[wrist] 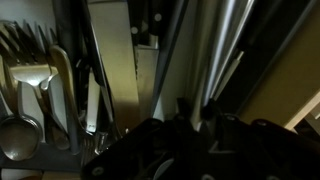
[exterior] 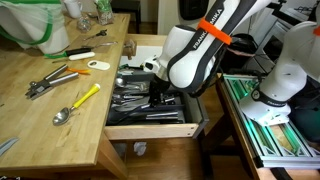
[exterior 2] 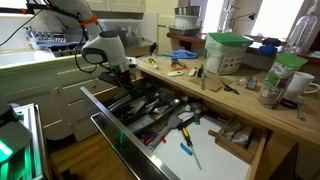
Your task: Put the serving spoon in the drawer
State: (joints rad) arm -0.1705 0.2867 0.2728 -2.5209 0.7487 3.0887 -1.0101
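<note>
My fingers are still above the tray (exterior: 135, 95) and should move down onto the long utensils beside the drawer's wooden side to release the spoon.
The light wooden drawer (exterior: 150, 130) is pulled open beside the table, with a dark cutlery tray (exterior: 135, 95) full of metal utensils; it also shows in an exterior view (exterior 2: 95, 98). My gripper (exterior: 157, 97) reaches down into the drawer, also seen in an exterior view (exterior 2: 127, 78). In the wrist view its fingertips (wrist: 197, 105) are close together just above the tray (wrist: 120, 70), around a slim long shaft that I take for the handle of the serving spoon (wrist: 225, 45). The spoon's black bowl is visible in the exterior views.
On the wooden table (exterior: 40, 130) lie a two-handled metal tool (exterior: 45, 82), a yellow-handled spoon (exterior: 80, 103) and an orange tool (exterior: 75, 52). A screwdriver is also in the open drawer. Forks and spoons (wrist: 30, 90) fill the tray's left compartments.
</note>
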